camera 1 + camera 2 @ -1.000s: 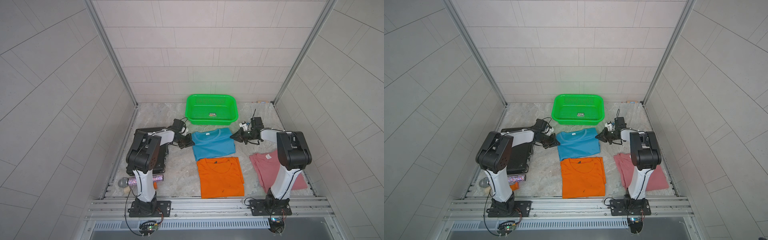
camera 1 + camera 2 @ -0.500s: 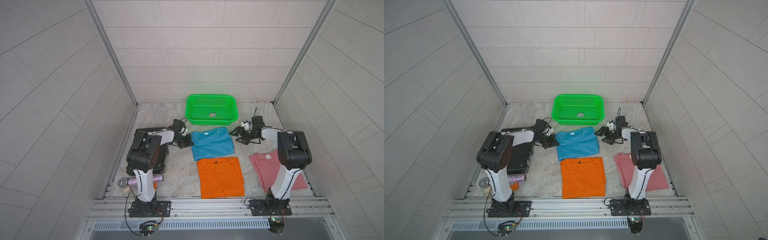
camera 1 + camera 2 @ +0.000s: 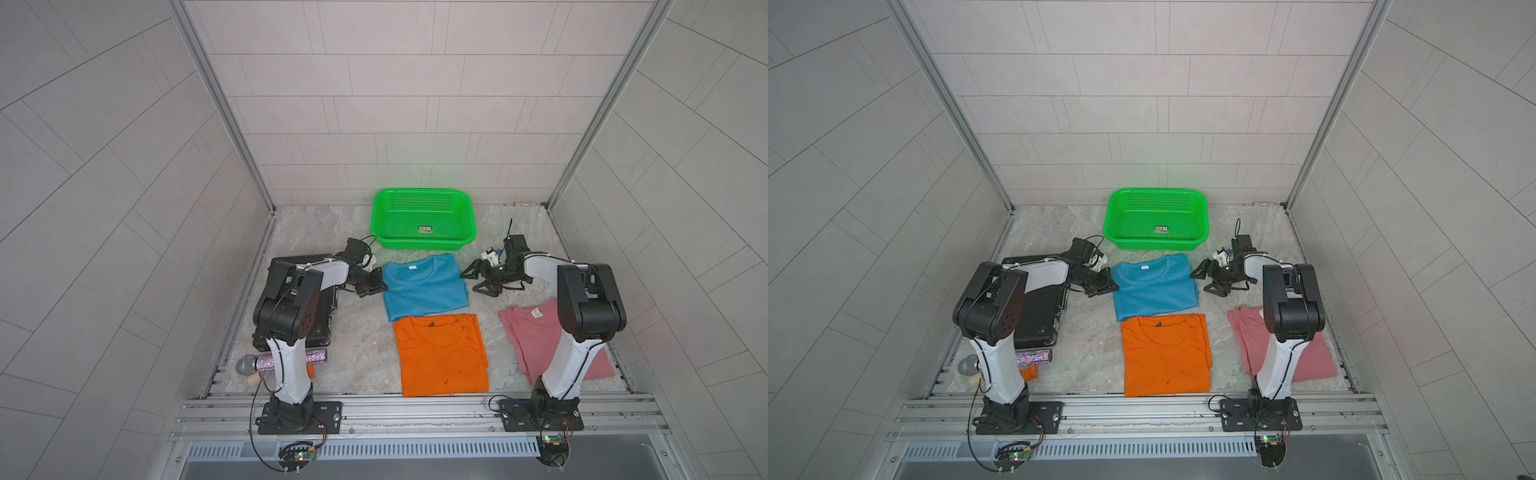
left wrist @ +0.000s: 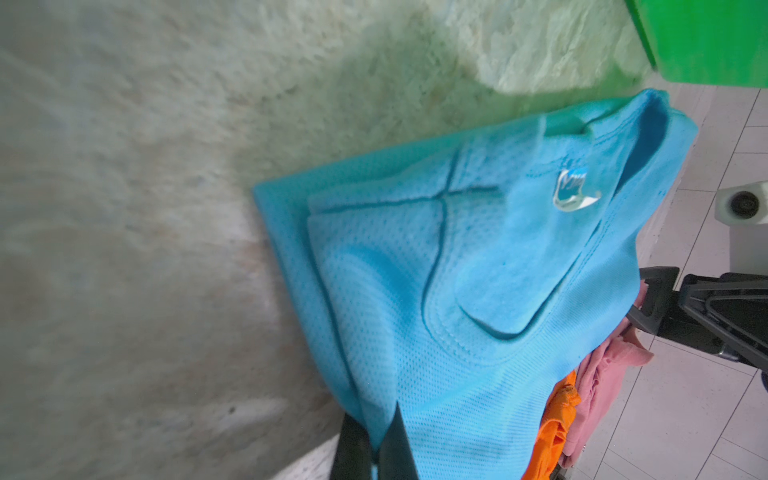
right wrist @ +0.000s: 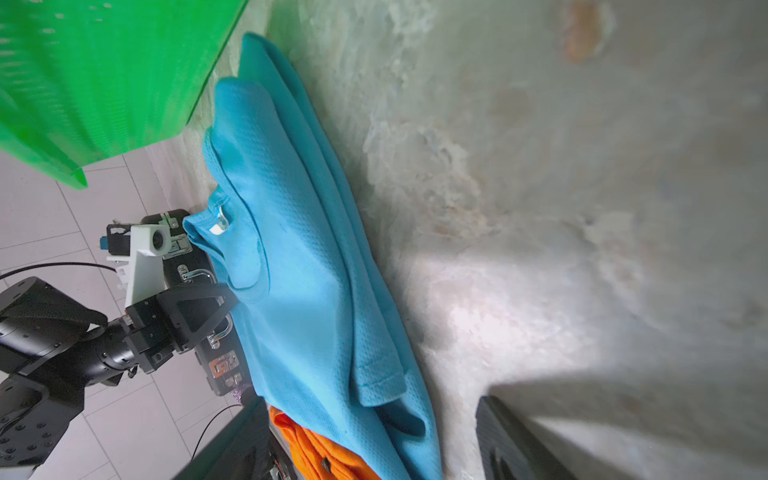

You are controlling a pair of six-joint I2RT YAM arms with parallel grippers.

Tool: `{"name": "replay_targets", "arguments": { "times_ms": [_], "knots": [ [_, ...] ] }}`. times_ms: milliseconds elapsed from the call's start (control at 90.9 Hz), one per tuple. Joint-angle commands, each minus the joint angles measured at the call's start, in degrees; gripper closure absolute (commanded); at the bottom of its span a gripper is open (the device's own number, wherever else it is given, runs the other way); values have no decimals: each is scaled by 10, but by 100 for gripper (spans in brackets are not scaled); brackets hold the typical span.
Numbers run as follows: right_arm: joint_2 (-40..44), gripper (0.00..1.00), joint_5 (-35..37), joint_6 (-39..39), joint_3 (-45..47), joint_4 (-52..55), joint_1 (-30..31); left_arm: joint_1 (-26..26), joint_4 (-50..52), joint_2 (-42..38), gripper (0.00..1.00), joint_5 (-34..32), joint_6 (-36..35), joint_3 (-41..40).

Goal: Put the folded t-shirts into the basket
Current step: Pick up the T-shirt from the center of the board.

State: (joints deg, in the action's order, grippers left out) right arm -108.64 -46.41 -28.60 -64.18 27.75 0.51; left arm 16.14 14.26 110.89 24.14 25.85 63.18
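I should next slide my right gripper sideways onto the middle of the blue tee's free side edge (image 3: 456,264) (image 5: 310,188). It lies beside my right gripper, toward my left gripper, which is holding the opposite edge.
The sky blue folded t-shirt (image 3: 424,286) (image 3: 1154,286) lies flat just in front of the green basket (image 3: 422,246) (image 3: 1154,244). My left gripper (image 3: 376,284) (image 4: 376,451) is shut on the blue tee's left edge. At the tee's right edge my right gripper (image 3: 471,281) (image 5: 374,440) stands open; the blue cloth (image 5: 299,291)'s edge lies in between its fingers. The orange tee (image 3: 442,353) lies in front of the blue one. The pink tee (image 3: 534,336) lies at the right, partly under my right arm. Nothing but a small label lies in the basket.
A black flat case (image 3: 328,320) lies under my left arm. In front of it are a microphone (image 3: 249,365) with a glittery handle and a small orange piece (image 3: 1030,372). Tiled walls close in both sides and the back. A metal rail runs along the front edge.
My right gripper has gone from shut to open at the blue tee's right edge. The left gripper keeps its hold; the tees have not visibly moved.
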Motion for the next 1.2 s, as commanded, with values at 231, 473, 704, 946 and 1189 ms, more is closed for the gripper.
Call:
{"name": "replay_targets", "arguments": {
  "times_ms": [231, 473, 704, 946, 1189],
  "knots": [
    [-117, 22, -48, 37, -48, 3, 3, -1, 21, 22, 100, -21, -14, 1],
    [-140, 29, -65, 39, -36, -26, 7, -1, 20, 23, 100, -19, -14, 1],
    [-152, 40, -73, 38, -33, -45, 13, -1, 19, 24, 100, -21, -15, 1],
    [-150, 68, -75, 42, -32, -56, 13, -1, 22, 25, 100, -24, -20, 2],
    [-121, 100, -92, 30, -18, -94, 16, -1, 24, 23, 100, -20, -25, 3]
  ]
}}
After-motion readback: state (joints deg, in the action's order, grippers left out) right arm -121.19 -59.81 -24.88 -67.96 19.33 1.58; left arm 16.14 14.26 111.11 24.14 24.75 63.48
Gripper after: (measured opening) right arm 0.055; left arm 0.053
